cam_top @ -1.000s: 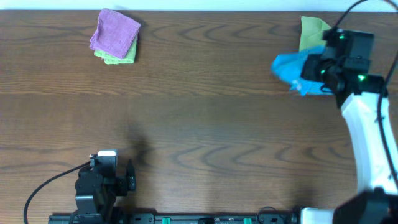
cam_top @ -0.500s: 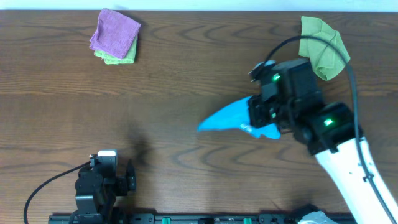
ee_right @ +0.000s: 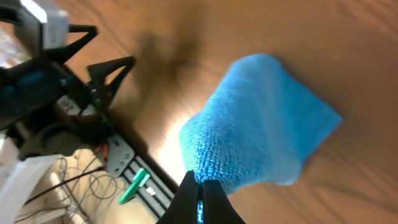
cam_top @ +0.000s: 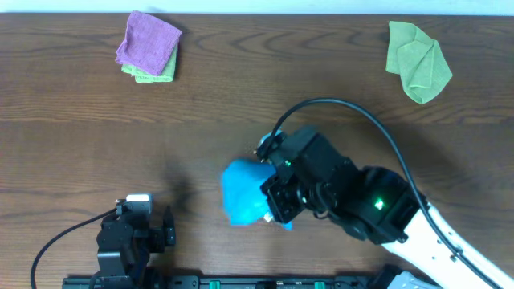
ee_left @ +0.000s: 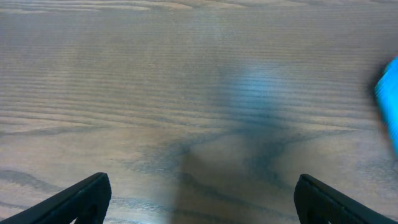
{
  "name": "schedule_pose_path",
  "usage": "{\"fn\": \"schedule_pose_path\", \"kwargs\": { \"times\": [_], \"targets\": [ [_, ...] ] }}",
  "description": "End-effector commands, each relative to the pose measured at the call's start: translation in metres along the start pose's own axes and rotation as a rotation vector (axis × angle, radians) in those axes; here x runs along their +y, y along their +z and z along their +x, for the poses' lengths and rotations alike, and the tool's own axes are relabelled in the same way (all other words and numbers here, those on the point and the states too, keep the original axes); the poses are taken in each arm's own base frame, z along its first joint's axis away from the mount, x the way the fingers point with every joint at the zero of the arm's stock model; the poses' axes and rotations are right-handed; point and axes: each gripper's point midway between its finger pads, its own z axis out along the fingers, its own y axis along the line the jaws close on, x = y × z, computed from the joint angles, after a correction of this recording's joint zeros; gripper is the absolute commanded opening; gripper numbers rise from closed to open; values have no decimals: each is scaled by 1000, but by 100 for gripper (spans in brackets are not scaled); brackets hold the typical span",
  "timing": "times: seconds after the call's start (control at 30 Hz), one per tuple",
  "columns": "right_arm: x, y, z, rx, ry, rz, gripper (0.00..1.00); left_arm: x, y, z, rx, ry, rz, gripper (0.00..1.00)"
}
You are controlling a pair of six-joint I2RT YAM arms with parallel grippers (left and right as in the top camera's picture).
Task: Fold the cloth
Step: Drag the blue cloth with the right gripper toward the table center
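Note:
The bare wood in the middle of the table [cam_top: 259, 111] is clear, so next my right gripper needs to move outward and down over it and release the cloth's edge.
The sky-blue cloth [cam_top: 245, 193] hangs bunched from my right gripper [cam_top: 277, 202] above the front middle of the table. In the right wrist view my right gripper [ee_right: 200, 186] is shut on the cloth's [ee_right: 261, 118] edge. A sliver of the cloth [ee_left: 388, 99] shows at the right edge of the left wrist view. My left gripper [cam_top: 152, 229] rests at the front left, open and empty, its fingertips wide apart [ee_left: 199, 199] over bare wood. A small white tag shows at the cloth's lower edge.
A purple cloth [cam_top: 148, 42] lies folded on a light green cloth [cam_top: 152, 74] at the back left. A crumpled light green cloth [cam_top: 418, 50] lies at the back right. The table's front rail and cables show in the right wrist view [ee_right: 93, 168].
My right arm has carried the blue cloth from the back right, beside the green cloth, to the front middle of the table. The left arm has not moved.

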Motion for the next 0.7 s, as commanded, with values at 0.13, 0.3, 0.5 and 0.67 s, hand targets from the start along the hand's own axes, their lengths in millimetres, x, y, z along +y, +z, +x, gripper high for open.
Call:
{"fn": "schedule_pose_path", "kwargs": {
  "times": [0.13,0.3,0.5,0.67],
  "targets": [
    [-19,-4,-24,-99,17,91,1,1,2,17,60,49,-5,95],
    [-42,5,-46,-143,15,137,1,1,2,17,60,48,-5,95],
    [-129,39,-110,-265,21,335,2,1,2,17,60,49,-5,95],
    [-237,51,-168,-478,140,558,29,1,2,17,60,48,-4,95]
  ]
}}
